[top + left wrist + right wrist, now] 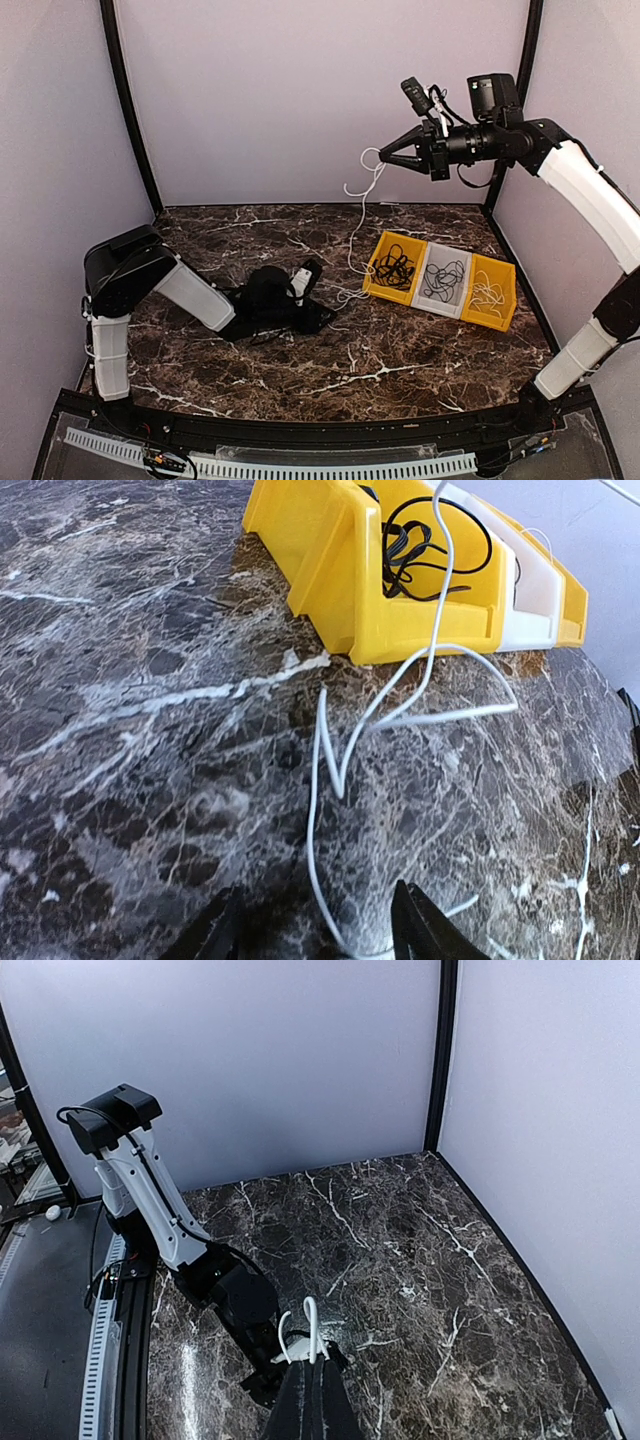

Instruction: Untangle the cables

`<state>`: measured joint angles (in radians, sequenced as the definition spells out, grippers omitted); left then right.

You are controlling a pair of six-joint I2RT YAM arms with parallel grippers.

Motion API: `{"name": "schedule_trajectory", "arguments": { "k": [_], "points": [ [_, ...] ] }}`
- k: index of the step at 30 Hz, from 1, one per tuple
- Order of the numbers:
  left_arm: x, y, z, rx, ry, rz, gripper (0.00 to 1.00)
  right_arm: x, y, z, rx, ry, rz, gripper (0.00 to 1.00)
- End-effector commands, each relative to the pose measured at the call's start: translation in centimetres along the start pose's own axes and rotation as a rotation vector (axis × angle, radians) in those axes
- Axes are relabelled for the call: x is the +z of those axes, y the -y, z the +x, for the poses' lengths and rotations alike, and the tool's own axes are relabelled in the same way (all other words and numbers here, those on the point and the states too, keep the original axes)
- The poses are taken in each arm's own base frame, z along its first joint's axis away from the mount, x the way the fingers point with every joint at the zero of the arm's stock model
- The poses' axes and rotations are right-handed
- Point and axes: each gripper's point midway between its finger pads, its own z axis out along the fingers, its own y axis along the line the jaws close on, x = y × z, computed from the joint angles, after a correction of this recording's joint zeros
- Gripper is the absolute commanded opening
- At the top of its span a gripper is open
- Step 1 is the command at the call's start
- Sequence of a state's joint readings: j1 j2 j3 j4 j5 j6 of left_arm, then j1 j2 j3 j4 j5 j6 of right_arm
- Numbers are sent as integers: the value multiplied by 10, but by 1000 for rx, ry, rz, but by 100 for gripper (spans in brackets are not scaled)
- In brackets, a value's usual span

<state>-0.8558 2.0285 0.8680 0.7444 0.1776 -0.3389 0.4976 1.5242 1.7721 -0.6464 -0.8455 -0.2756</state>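
Observation:
I will next move my left gripper gently toward the bin of black cables, low along the tabletop, around the cable's lower end [312,845], because it runs between my open fingers.
A long white cable [356,225] hangs from my right gripper [383,157], which is raised high near the back wall and shut on a loop of it [312,1325]. The cable's lower end trails on the marble table [200,240] beside the bins. My left gripper [322,316] lies low on the table and is open. In the left wrist view the white cable [316,810] runs on the tabletop between its fingertips [425,925], untouched by either. Black cables [396,268], grey cables [444,280] and white cables [487,293] lie in three bins.
A yellow bin [375,272], a grey bin [428,262] and a second yellow bin [509,290] stand in a row at the right of the table. Black corner posts [135,110] and pale walls enclose the back and sides.

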Motion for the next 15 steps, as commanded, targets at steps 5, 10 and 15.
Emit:
{"name": "schedule_trajectory", "arguments": {
  "k": [5,10,15],
  "points": [
    [39,-4,18,6,-96,24,42,-11,-3,-33,-74,55,12,0],
    [45,-6,25,6,-121,23,31,-24,-6,-55,-138,80,56,0],
    [52,-9,28,34,-137,16,21,-36,-11,-78,-188,119,84,0]
  ]
}}
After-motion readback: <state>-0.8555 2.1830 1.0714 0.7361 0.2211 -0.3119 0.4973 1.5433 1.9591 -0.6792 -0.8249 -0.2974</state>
